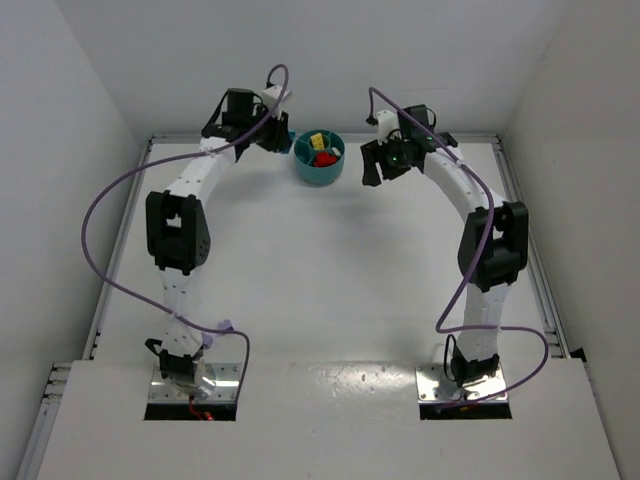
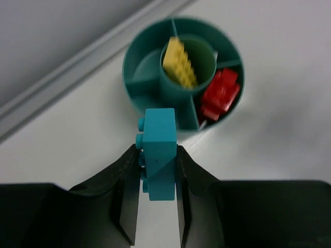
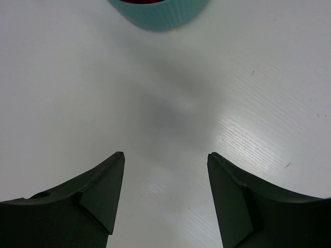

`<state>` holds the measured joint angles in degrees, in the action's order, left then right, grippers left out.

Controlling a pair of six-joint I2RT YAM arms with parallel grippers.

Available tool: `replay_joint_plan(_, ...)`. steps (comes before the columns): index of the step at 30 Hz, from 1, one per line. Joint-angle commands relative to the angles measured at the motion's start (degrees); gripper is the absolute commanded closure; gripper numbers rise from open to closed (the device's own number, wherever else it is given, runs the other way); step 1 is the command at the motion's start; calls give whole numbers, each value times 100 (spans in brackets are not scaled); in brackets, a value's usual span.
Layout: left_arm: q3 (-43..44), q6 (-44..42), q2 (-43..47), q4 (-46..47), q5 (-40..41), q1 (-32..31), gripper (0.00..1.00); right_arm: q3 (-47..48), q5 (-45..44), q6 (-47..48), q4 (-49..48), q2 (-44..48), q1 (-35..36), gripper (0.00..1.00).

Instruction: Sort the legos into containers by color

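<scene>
I will next move my left gripper to the right in the top view, over the empty section of the bowl next to the red legos, and let go.
The round teal bowl (image 1: 320, 158) stands at the far middle of the table. In the left wrist view the bowl (image 2: 135, 67) holds a yellow lego (image 2: 179, 62) in its central ring and red legos (image 2: 220, 95) in a right compartment. My left gripper (image 2: 157, 152) is shut on a teal lego (image 2: 158, 152), held just short of the bowl's near rim; from above the left gripper (image 1: 278, 135) sits left of the bowl. My right gripper (image 3: 165, 157) is open and empty over bare table, right of the bowl (image 3: 160, 13); from above the right gripper (image 1: 374, 165) shows there.
The table's raised back rail (image 2: 77, 59) runs just behind the bowl. Walls close in the table on the left, right and far sides. Purple cables (image 1: 100, 215) loop along both arms.
</scene>
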<state>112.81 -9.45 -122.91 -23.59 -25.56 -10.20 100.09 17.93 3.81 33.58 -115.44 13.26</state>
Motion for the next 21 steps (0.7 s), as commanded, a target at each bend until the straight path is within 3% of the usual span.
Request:
replay_joint_plan(1, 689, 1480, -425, 890, -125, -176, 89, 327, -53, -320, -45, -40, -33, 34)
replay_joint_plan(5, 497, 2113, -427, 2311, 209, -228, 93, 327, -202, -390, -45, 73, -34, 34)
replay_joint_plan(8, 390, 2570, -479, 2806, 481, -228, 99, 213, -203, -390, -45, 144, -34, 34)
replay_joint_plan(12, 390, 3053, -620, 2887, 657, -228, 100, 160, -255, -390, -45, 249, -34, 34)
replay_joint_plan(21, 338, 3116, -734, 2685, 913, -228, 100, 160, -370, -443, -98, 250, -34, 34)
